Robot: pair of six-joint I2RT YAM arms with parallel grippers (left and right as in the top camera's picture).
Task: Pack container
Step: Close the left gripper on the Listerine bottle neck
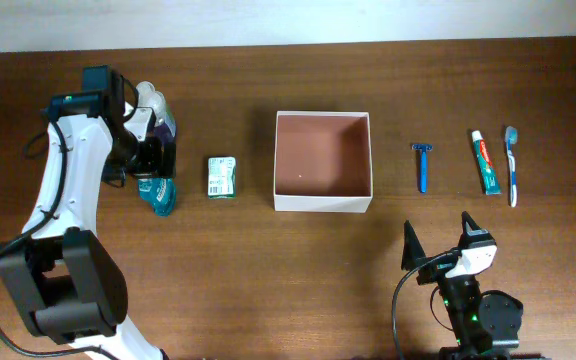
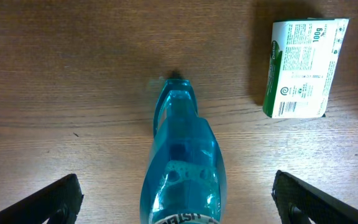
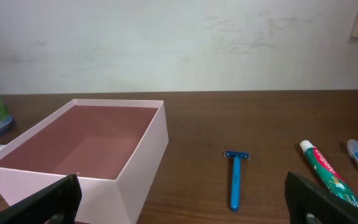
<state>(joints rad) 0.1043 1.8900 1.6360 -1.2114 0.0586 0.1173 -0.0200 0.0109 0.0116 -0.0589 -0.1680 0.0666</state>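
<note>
The robot's left gripper will next move down a little and close across the sides, because the mouthwash bottle's body (image 1: 153, 190) (image 2: 184, 190) is below it, centered between the open fingers.
The container (image 1: 323, 203), a square white-walled box with a reddish-brown inside, sits open and empty mid-table; it also shows in the right wrist view (image 3: 143, 162). My left gripper (image 1: 152, 168) is open and straddles a blue mouthwash bottle (image 1: 161, 196) standing upright on the table, with a gap on each side between the fingers and the bottle (image 2: 182, 168). A green-and-white soap box (image 1: 223, 176) lies between the bottle and the container. My right gripper (image 1: 438, 240) is open and empty near the front edge.
A blue razor (image 1: 422, 166), a toothpaste tube (image 1: 484, 162) and a toothbrush (image 1: 512, 165) lie in a row right of the container. A purple bottle with a white cap (image 1: 158, 108) lies behind the left gripper.
</note>
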